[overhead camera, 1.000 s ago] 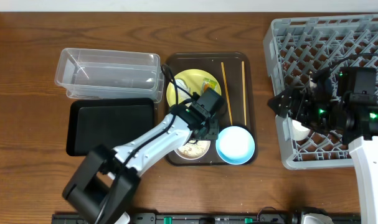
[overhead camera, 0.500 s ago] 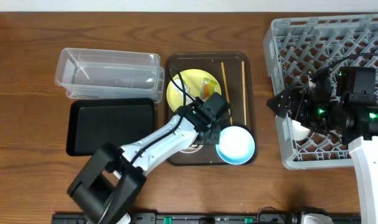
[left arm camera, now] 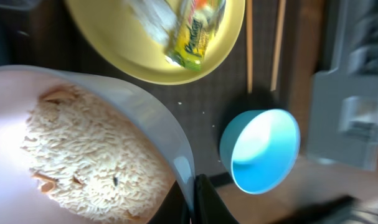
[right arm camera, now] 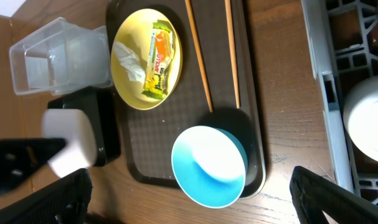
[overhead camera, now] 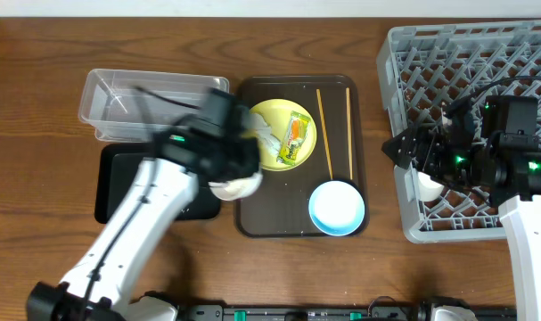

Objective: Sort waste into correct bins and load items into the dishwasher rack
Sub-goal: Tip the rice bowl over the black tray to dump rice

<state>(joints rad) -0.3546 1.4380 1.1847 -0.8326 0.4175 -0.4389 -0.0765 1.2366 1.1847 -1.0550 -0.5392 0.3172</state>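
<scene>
I will tip the full bowl over the black tray [overhead camera: 127, 178] with my left gripper, then return, lower and release it on the bare spot below the gripper by the light-blue bowl.
My left gripper [left arm camera: 195, 200] is shut on the rim of the white bowl [left arm camera: 132, 106], which is full of rice [left arm camera: 83, 155]. In the overhead view the bowl [overhead camera: 234, 185] hangs above the gap between the black tray [overhead camera: 127, 178] and the brown serving tray [overhead camera: 279, 214]. The yellow plate [overhead camera: 274, 159] holds the wrapper [overhead camera: 294, 138] and the tissue [overhead camera: 264, 134]. Two chopsticks [overhead camera: 324, 129] and the light-blue bowl [overhead camera: 336, 208] lie on the serving tray. My right gripper [overhead camera: 413, 152] is open and empty over the left edge of the rack [overhead camera: 484, 53].
The clear tub [overhead camera: 154, 98] stands behind the black tray at the left. A white round object [overhead camera: 428, 185] lies in the rack near its left wall. Loose rice grains [left arm camera: 204, 113] lie on the serving tray near the blue bowl.
My left gripper has lifted the white bowl off the serving tray and carried it left towards the black tray. The right arm has not moved.
</scene>
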